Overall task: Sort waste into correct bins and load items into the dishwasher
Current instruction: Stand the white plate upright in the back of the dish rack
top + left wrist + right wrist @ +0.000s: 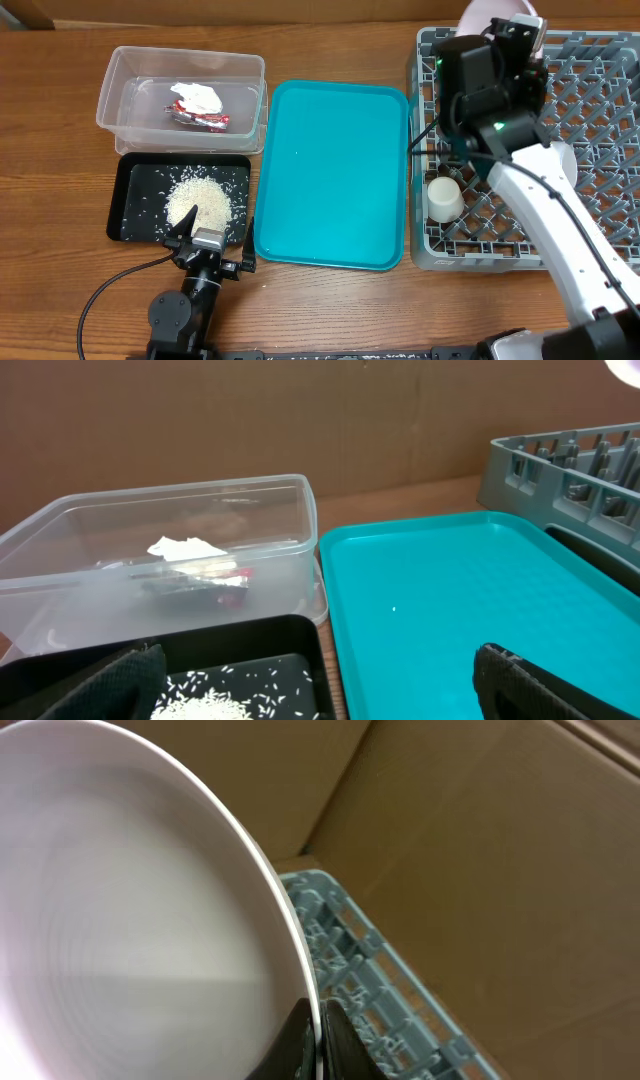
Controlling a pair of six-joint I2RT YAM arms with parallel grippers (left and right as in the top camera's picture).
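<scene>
I will next lower the pink plate with my right gripper toward the far corner of the dish rack, beside the teal serving tray.
My right gripper (317, 1035) is shut on the rim of the pale pink plate (130, 920), held on edge above the far left part of the grey dish rack (600, 100); the plate's top shows in the overhead view (495, 14). A small white cup (444, 198) stands in the rack's near left corner. My left gripper (320, 685) is open and empty over the black tray (135, 190), which holds a pile of rice (198, 200). The clear tub (125, 85) holds the white tissue wad (198, 97) and the red wrapper (205, 120). Bowls and chopsticks are out of view.
The teal serving tray (335, 170) lies between the bins and the rack, with nothing on it. A black cable (105, 290) runs along the wooden table by the left arm. A cardboard wall stands behind the table.
</scene>
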